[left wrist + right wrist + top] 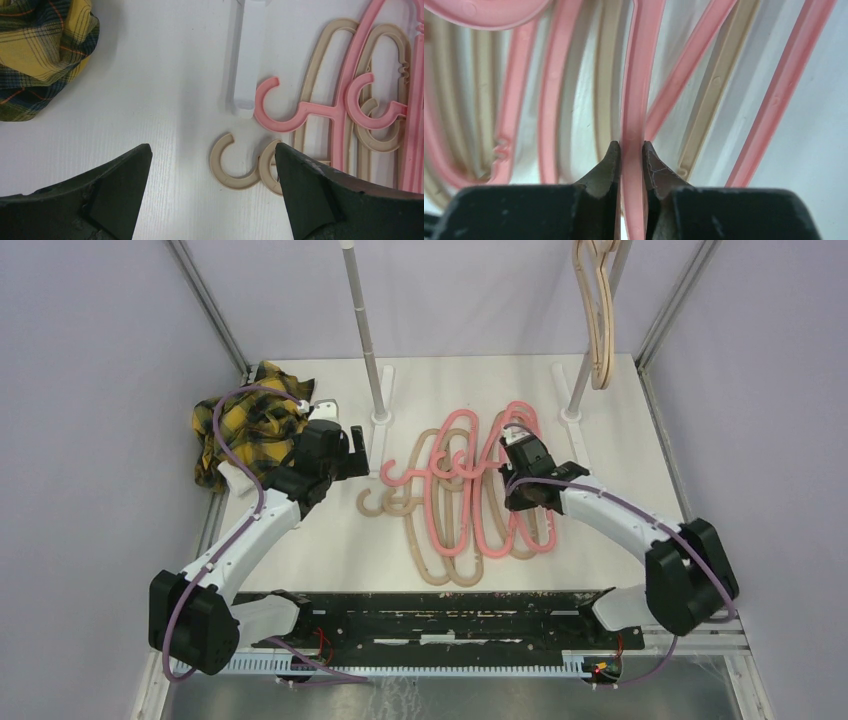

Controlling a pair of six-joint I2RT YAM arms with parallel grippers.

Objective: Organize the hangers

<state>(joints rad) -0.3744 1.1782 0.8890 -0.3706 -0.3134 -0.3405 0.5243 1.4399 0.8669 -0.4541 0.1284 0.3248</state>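
Observation:
The right gripper carries the pink hanger up and outward beside the bare rack pole's top [349, 252] next to release it, since beige hangs by the other pole.
A tangled pile of salmon pink hangers [462, 420] and beige hangers [375, 506] lies flat in the middle of the table. Two beige hangers hang from the rack at the back right. My right gripper [515, 440] sits over the right side of the pile, and in the right wrist view it [630, 145] is shut on a pink hanger bar [636, 75]. My left gripper [360, 452] is open and empty just left of the pile. In the left wrist view it [211, 147] hovers above two beige hooks [227, 175], next to a pink hook [272, 112].
A yellow-black plaid cloth [245, 425] is bunched at the table's back left, also in the left wrist view [40, 50]. Two rack poles [365, 330] [580, 380] stand on white feet [247, 60] behind the pile. Frame posts and walls enclose the table.

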